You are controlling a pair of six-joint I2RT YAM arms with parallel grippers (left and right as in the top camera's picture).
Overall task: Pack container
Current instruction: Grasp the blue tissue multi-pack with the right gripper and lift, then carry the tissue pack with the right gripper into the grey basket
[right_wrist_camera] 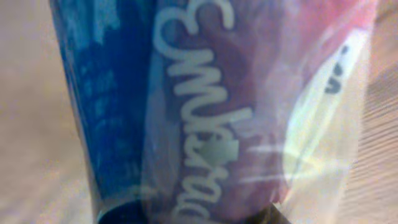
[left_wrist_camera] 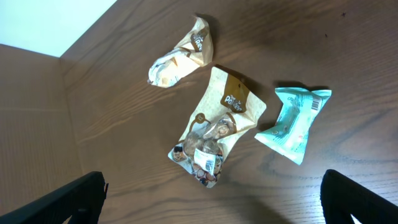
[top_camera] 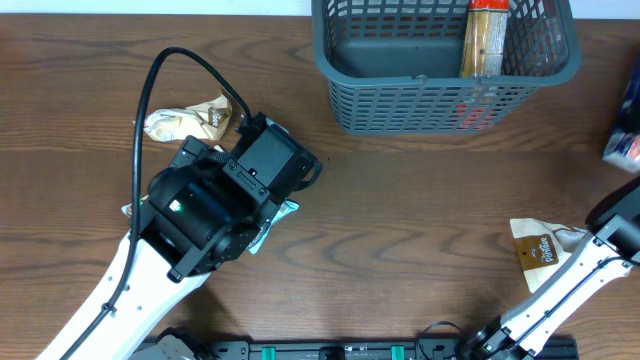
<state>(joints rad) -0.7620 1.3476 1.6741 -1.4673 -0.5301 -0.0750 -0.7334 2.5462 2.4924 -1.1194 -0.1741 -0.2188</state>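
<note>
The slot over the basket's end beside the tan packet is empty, so my right gripper next needs to rise, swing outward over it and lower to release the blue tissue pack (top_camera: pixel 623 148).
The container (top_camera: pixel 345 75), a grey-blue lattice basket, stands at the table's far edge with a tall tan packet (top_camera: pixel 483 38) upright inside. My left gripper (left_wrist_camera: pixel 214 205) hangs open above three packets on the wood. These are a crumpled beige one (left_wrist_camera: pixel 180 56), a beige and brown one (left_wrist_camera: pixel 217 124) and a teal one (left_wrist_camera: pixel 293 121), none of them touched. A blue and red tissue pack (right_wrist_camera: pixel 205 106) fills the right wrist view, and my right gripper (right_wrist_camera: pixel 199 214) is shut on its lower end. That tissue pack shows at the overhead view's right edge.
Another beige packet (top_camera: pixel 538 250) lies beside the right arm (top_camera: pixel 590 265) near the front right. The left arm (top_camera: pixel 200 215) and its black cable (top_camera: pixel 145 90) cover the packets on the left. A white surface (left_wrist_camera: pixel 43 22) borders the table's far edge.
</note>
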